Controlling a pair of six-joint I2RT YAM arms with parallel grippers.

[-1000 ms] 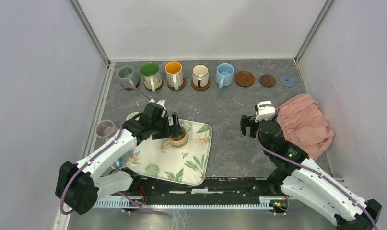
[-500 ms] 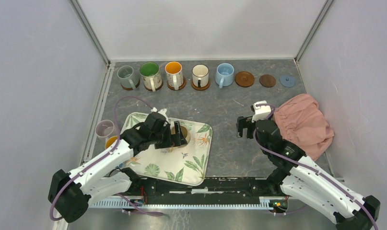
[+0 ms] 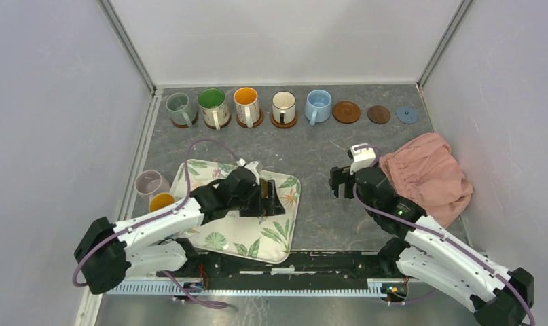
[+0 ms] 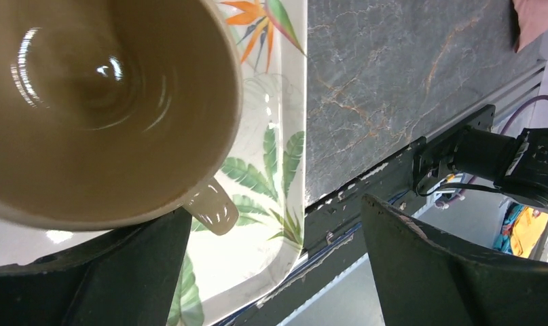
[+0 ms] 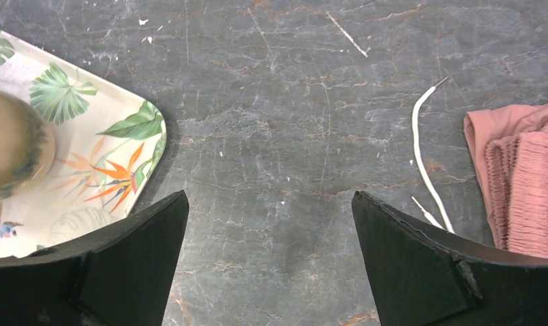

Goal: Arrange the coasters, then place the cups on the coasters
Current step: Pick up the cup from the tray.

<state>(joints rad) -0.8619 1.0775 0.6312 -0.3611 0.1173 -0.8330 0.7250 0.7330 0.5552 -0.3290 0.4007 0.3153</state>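
Note:
The right gripper crosses left in the top view next and lowers its fingers around the tan cup's handle.
Five cups stand on coasters in the back row, from a grey-green cup (image 3: 180, 107) to a light blue cup (image 3: 317, 105). Right of them lie a brown coaster (image 3: 346, 112), a dark brown coaster (image 3: 378, 114) and a grey-blue coaster (image 3: 406, 114), all bare. A pale pink cup (image 3: 149, 183) and an orange-inside cup (image 3: 161, 202) sit at the left wall. My left gripper (image 3: 267, 200) (image 4: 274, 210) hangs open over the tray. The tan cup (image 4: 101, 102) (image 5: 13, 149) stands beside its left finger, handle (image 4: 210, 207) at the fingertip, not gripped. My right gripper (image 3: 340, 182) (image 5: 271, 265) is open over bare table.
The leaf-print tray (image 3: 257, 238) (image 4: 278, 224) (image 5: 108, 156) lies at the front, left of centre, its front edge near the arms' base rail. A pink cloth (image 3: 427, 176) (image 5: 522, 183) is heaped at the right, with a white cord (image 5: 420, 156) beside it.
My left arm has swung right across the tray, carrying its open gripper over the tan cup's spot. The right gripper has drifted a little left and forward.

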